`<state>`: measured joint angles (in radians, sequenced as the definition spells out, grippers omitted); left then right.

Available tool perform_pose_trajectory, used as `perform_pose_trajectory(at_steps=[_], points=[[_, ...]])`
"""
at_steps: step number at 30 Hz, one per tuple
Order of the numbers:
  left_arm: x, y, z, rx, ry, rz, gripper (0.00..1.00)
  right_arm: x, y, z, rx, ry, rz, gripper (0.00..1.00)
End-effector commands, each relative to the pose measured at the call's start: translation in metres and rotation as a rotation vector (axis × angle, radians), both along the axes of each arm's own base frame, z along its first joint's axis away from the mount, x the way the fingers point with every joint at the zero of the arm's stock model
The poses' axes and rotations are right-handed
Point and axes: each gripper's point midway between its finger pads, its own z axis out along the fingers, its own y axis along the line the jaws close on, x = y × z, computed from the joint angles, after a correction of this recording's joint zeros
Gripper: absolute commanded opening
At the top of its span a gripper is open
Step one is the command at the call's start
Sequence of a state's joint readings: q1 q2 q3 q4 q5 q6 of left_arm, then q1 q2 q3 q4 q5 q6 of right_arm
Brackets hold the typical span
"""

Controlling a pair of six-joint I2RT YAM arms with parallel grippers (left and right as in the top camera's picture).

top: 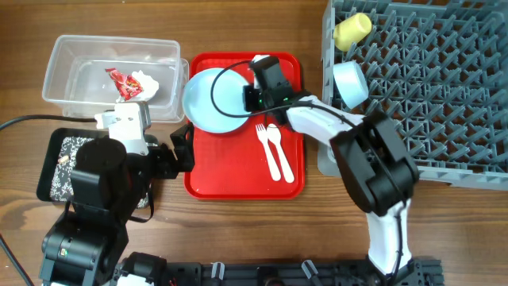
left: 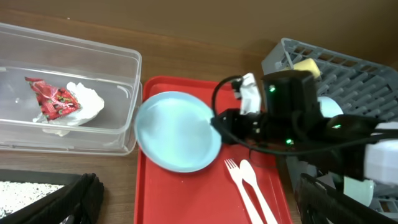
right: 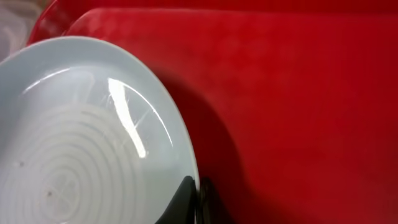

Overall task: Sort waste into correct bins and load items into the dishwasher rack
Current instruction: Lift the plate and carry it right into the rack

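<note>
The robot's right gripper should go up and stand the plate (top: 213,99) in the slots (top: 390,49) beside the yellow cup, because the rack is to that gripper's right in the overhead view.
The pale blue plate (top: 213,99) is held up tilted above the red tray's far left, overhanging toward the clear tub (top: 71,56). My right gripper (top: 252,98) is shut on the plate's right rim (right: 186,155), one finger above and one below. My left gripper (top: 181,151) is open and empty at the tray's left edge; its fingers frame the left wrist view (left: 199,208). The white fork and spoon (top: 272,151) lie side by side on the tray. The red-and-white wrapper with tissue (top: 131,81) is in the clear tub. The black tray (top: 55,163) holds crumbly scraps.
The grey rack (top: 429,95) fills the right side. A yellow cup (top: 352,29) and a pale bowl (top: 349,83) sit at its left end. The red tray (top: 238,179) lies between the arms. A black cable loops over the plate.
</note>
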<state>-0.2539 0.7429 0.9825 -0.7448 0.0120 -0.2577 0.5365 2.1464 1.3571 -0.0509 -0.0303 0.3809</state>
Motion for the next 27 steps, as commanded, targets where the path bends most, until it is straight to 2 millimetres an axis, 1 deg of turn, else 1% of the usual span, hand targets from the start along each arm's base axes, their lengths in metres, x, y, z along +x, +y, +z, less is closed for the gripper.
perform_pose_trajectory(at_steps=[1,3,4,7,8,9,10,11,12,13,14,15,16,17,18,21,24,26,27], points=[[0.000,0.003,-0.001,-0.005,0.001,0.020,1.00,0.025,-0.041,0.091,-0.072,-0.198,-0.131,0.04],[0.000,0.003,-0.001,-0.005,0.001,0.020,1.00,0.023,-0.057,0.122,-0.124,-0.255,-0.160,0.04],[0.000,0.003,-0.001,-0.005,0.001,0.020,1.00,0.021,-0.071,0.144,-0.171,-0.297,-0.187,0.04],[0.000,0.003,-0.001,-0.006,0.002,0.020,1.00,0.010,-0.101,0.200,-0.282,-0.405,-0.235,0.04],[0.000,0.003,-0.001,-0.006,0.002,0.020,1.00,0.005,-0.110,0.216,-0.316,-0.438,-0.245,0.03],[0.000,0.003,-0.001,-0.006,0.002,0.020,1.00,0.000,-0.119,0.233,-0.350,-0.469,-0.259,0.04],[0.000,0.003,-0.001,-0.006,0.002,0.020,1.00,-0.005,-0.129,0.249,-0.384,-0.498,-0.281,0.04],[0.000,0.003,-0.001,-0.006,0.002,0.020,1.00,-0.010,-0.137,0.259,-0.408,-0.516,-0.301,0.04],[0.000,0.003,-0.001,-0.006,0.002,0.020,1.00,-0.017,-0.152,0.276,-0.461,-0.544,-0.339,0.04],[0.000,0.003,-0.001,-0.006,0.002,0.020,1.00,-0.022,-0.161,0.286,-0.498,-0.559,-0.363,0.04],[0.000,0.003,-0.001,-0.006,0.002,0.020,1.00,-0.030,-0.177,0.299,-0.572,-0.577,-0.404,0.04],[0.000,0.003,-0.001,-0.005,0.005,0.020,1.00,-0.035,-0.187,0.306,-0.622,-0.585,-0.432,0.04],[0.000,0.003,-0.002,-0.005,0.006,0.020,1.00,-0.043,-0.204,0.316,-0.718,-0.591,-0.481,0.04],[-0.001,0.003,-0.002,-0.004,0.009,0.020,1.00,-0.048,-0.214,0.322,-0.781,-0.590,-0.516,0.04],[-0.001,0.003,-0.003,-0.003,0.012,0.020,1.00,-0.060,-0.237,0.335,-0.937,-0.577,-0.607,0.04],[-0.001,0.003,-0.003,-0.003,0.012,0.020,1.00,-0.072,-0.263,0.349,-1.150,-0.528,-0.731,0.04],[-0.002,0.004,-0.004,-0.002,0.017,0.020,1.00,-0.076,-0.285,0.358,-1.298,-0.451,-0.837,0.04],[-0.003,0.004,-0.006,0.000,0.025,0.020,1.00,-0.073,-0.300,0.358,-1.362,-0.393,-0.887,0.04],[-0.003,0.004,-0.007,0.002,0.032,0.020,1.00,-0.067,-0.308,0.356,-1.406,-0.356,-0.877,0.05]])
